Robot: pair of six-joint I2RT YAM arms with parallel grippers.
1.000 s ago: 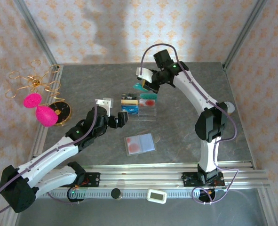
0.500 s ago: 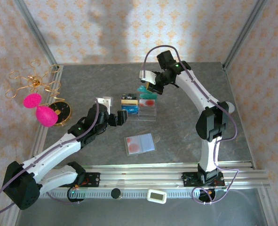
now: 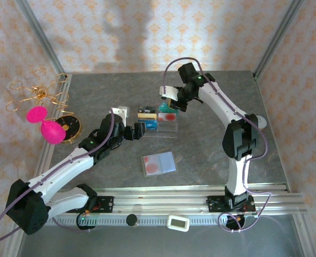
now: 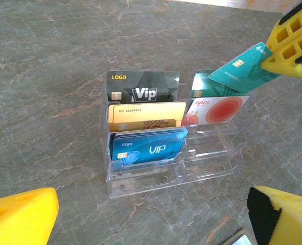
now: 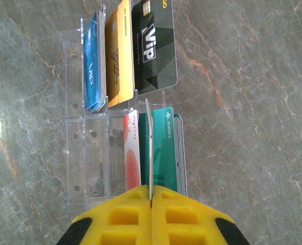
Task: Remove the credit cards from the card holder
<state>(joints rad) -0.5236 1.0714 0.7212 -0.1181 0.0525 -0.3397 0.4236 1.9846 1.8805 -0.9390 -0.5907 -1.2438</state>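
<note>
The gap in front of the teal stack is below. My right gripper should next lower the card's free edge down into that gap and let go of the card.
The card holder (image 3: 169,161) lies open on the table's near middle, with a pale red-blotched credit card (image 3: 152,166) showing in it. Behind it stands a clear acrylic tray (image 3: 171,130) holding black, gold, blue, teal and red-blotched cards. My right gripper (image 5: 151,196) is shut on a teal card (image 4: 240,69), held edge-on (image 5: 148,148) over the tray's back right compartment, beside the teal stack (image 5: 167,148). My left gripper (image 3: 138,133) is open and empty, low over the table just in front-left of the tray; its yellow fingers (image 4: 18,217) frame the tray (image 4: 140,178).
Pink balloon-like shapes (image 3: 48,126), gold wire loops (image 3: 37,93) and a round gold disc (image 3: 69,127) sit at the left edge. Aluminium rails (image 3: 163,198) and a small white device (image 3: 178,222) run along the near edge. Frame posts stand at the back corners.
My right gripper has carried the teal card lower and closer over the tray's back right compartment. The left gripper has edged slightly toward the tray, still open.
</note>
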